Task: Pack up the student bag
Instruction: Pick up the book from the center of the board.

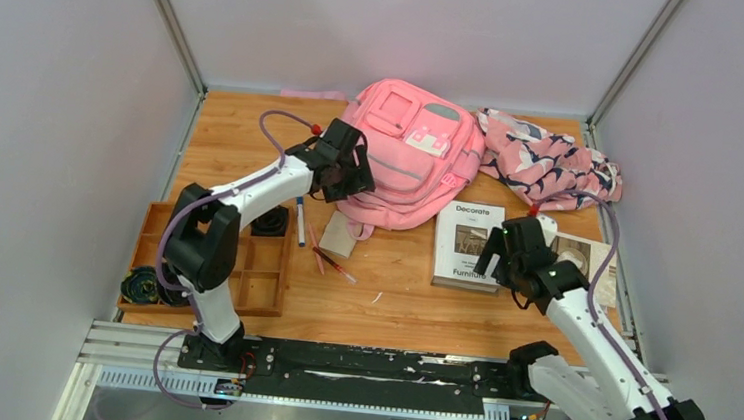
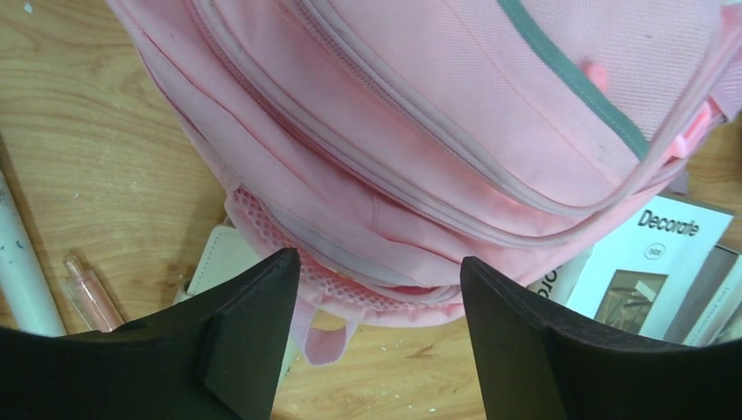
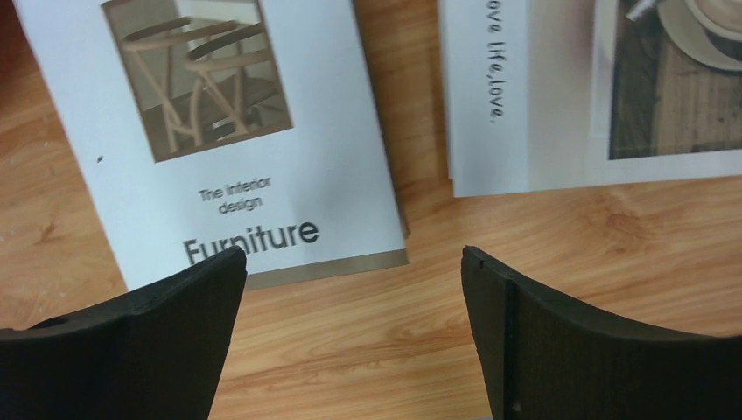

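My right gripper is going to move down and tilt onto the white book's long edge (image 1: 499,281) (image 3: 396,210) next, by that book's near corner, because the gap to the second book has room for my fingers.
The pink student bag (image 1: 413,148) lies flat at the back middle of the table, zipped shut as far as I can see. It fills the left wrist view (image 2: 420,131). My left gripper (image 1: 349,176) is open and empty, hovering over the bag's near left edge (image 2: 376,280). A white "Decorate Furniture" book (image 1: 466,242) lies right of the bag, also in the right wrist view (image 3: 219,131). A second book (image 1: 585,257) lies beside it (image 3: 595,87). My right gripper (image 1: 504,266) is open and empty above the gap between the books (image 3: 354,262).
A pink cloth with navy-white pattern (image 1: 547,164) lies at the back right. A wooden tray (image 1: 244,260) with dark items stands at the front left. Pens (image 1: 329,257) and a white marker (image 1: 300,219) lie by a small white notebook (image 1: 336,235).
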